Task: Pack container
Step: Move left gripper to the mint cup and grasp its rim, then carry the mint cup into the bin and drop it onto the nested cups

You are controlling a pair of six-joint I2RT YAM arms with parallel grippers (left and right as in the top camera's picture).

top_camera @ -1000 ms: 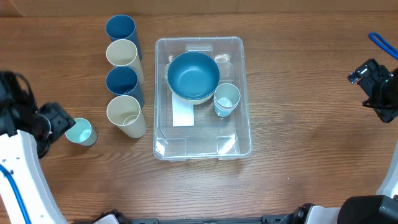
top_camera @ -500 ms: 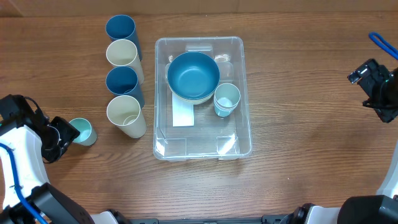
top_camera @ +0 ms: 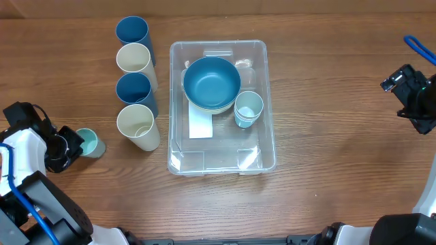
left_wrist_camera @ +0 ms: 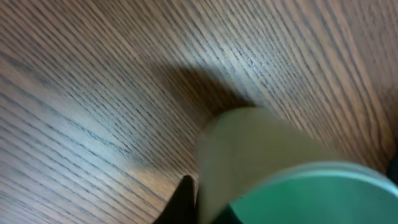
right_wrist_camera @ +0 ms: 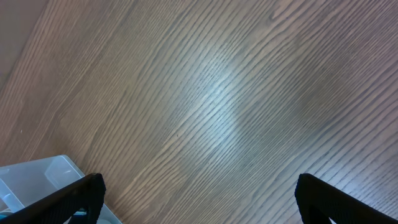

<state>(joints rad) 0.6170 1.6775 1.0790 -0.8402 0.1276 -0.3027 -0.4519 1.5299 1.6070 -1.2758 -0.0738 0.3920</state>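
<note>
My left gripper will lift the teal cup next and carry it over the tall cups. Then it will lower the teal cup into the small pale cup (top_camera: 249, 105), which is open at the top.
The container (top_camera: 270, 102), a large clear bin, sits mid-table holding a blue bowl (top_camera: 211, 83) and a small pale cup (top_camera: 248, 109). A small teal cup (top_camera: 90, 143) stands on the wood at the far left. My left gripper (top_camera: 72, 145) is shut on this cup's rim. In the left wrist view the teal cup (left_wrist_camera: 267, 155) fills the lower right, with my left gripper (left_wrist_camera: 208, 208) clamping its wall. My right gripper (top_camera: 403, 92) hangs open at the far right, away from everything. In its wrist view my right gripper (right_wrist_camera: 199, 205) spans bare wood, with a container corner (right_wrist_camera: 37, 177) at the lower left.
Left of the container stands a column of tall cups: blue (top_camera: 132, 31), cream (top_camera: 133, 59), blue (top_camera: 133, 88), cream (top_camera: 136, 124). A blue cable of my right arm loops at the far right edge. Bare wooden table lies between the container and my right arm.
My left gripper has moved in on the small teal cup and shut on its rim; the cup shifted slightly. My right arm has not moved.
</note>
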